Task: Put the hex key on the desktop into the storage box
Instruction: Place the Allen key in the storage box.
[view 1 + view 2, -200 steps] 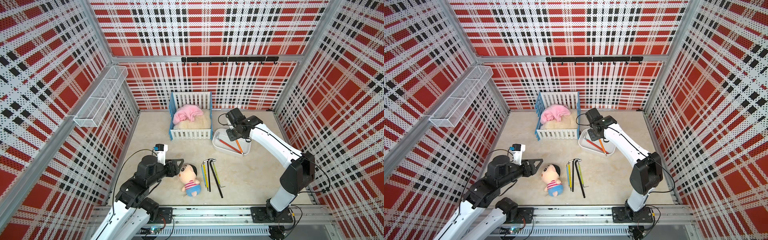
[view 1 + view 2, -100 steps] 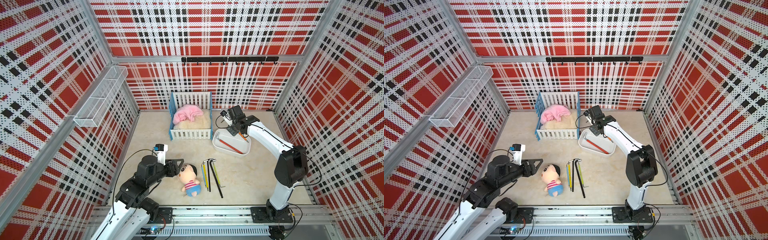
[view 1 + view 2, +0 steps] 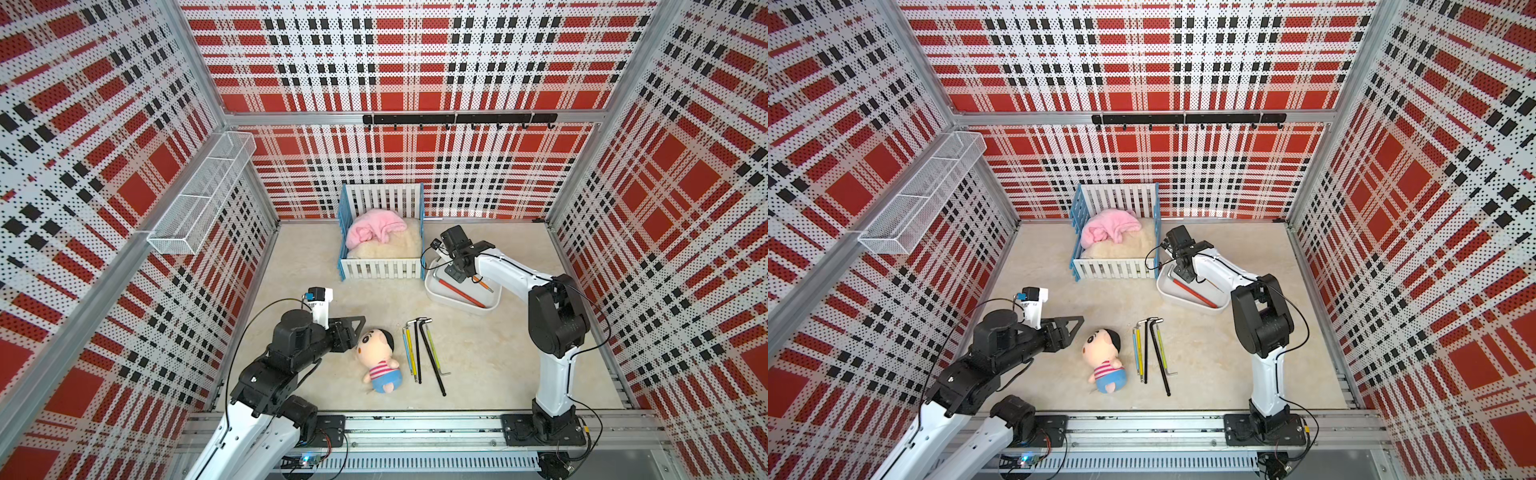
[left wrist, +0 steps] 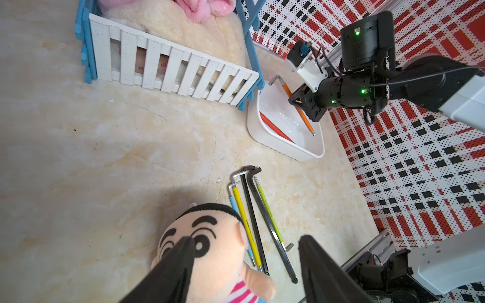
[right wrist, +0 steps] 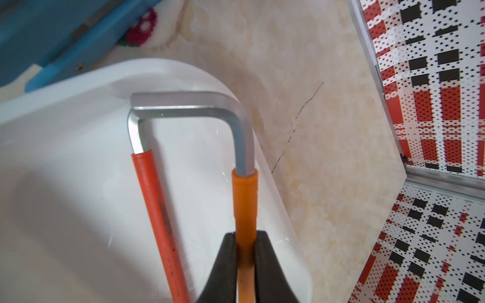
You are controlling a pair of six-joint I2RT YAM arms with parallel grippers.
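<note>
My right gripper comes down into the storage box (image 3: 457, 305) next and releases the orange-sleeved hex key beside the red one. The box's bare bottom lies below my gripper.
The storage box (image 3: 457, 305) (image 3: 1177, 301) (image 4: 288, 154) (image 5: 78, 131) stands on the desktop (image 3: 311, 270) just right of the crib. A red-sleeved hex key (image 3: 461, 293) (image 4: 275, 128) (image 5: 154, 210) lies in it. My right gripper (image 3: 459, 276) (image 3: 1185, 274) (image 5: 245, 236) is shut on an orange-sleeved hex key (image 5: 245, 199) (image 4: 301, 112), held tilted over the box. Several more hex keys (image 3: 419, 349) (image 3: 1152, 353) (image 4: 254, 217) lie side by side on the desktop. My left gripper (image 3: 357, 322) (image 4: 246, 244) hovers open and empty by the doll.
A plush doll (image 3: 376, 353) (image 4: 210, 249) lies left of the loose keys. The blue-and-white crib (image 3: 380, 268) holds a pink cloth. A wire-mesh basket (image 3: 199, 199) hangs on the left wall, and a black hook rail (image 3: 457, 119) runs along the back wall.
The right arm's elbow has swung left and folded in, and its wrist has turned, with the orange hex key still gripped over the box. The left arm has not moved.
</note>
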